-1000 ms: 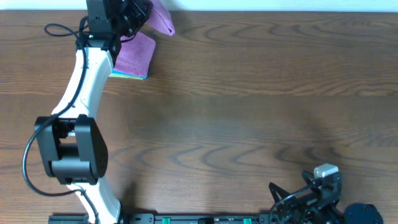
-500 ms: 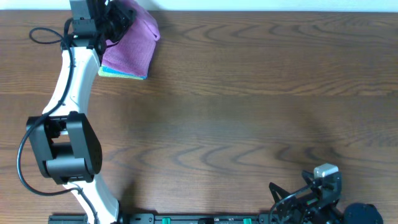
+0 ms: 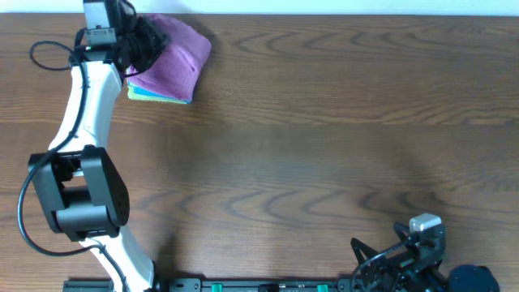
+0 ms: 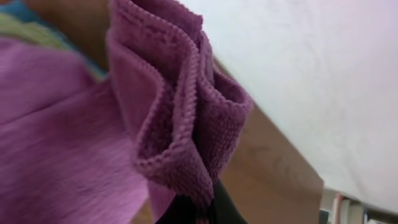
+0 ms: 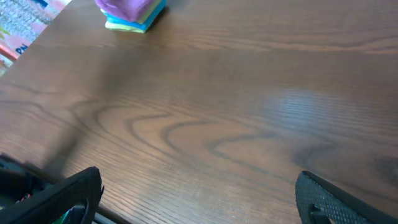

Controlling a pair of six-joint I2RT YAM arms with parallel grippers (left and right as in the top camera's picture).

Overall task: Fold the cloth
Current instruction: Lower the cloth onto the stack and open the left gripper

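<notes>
The cloth's held end is still up in my left gripper, above the stack. My left gripper should next move down, back and to the left in the overhead view, then let go.
A purple cloth lies at the table's far left on a stack of folded cloths with blue and yellow-green edges. My left gripper is at the cloth's left end, shut on a bunched edge of it. In the left wrist view the folded purple edge runs down into my dark fingers. The stack also shows far off in the right wrist view. My right gripper is open and empty, held high over the front right of the table.
The brown wooden table spreads between the two arms. A white wall runs behind its far edge. The left arm reaches along the left side.
My left gripper has moved left with the purple cloth's edge, drawing the cloth over the stack so it now lies spread on top. The right arm has not moved.
</notes>
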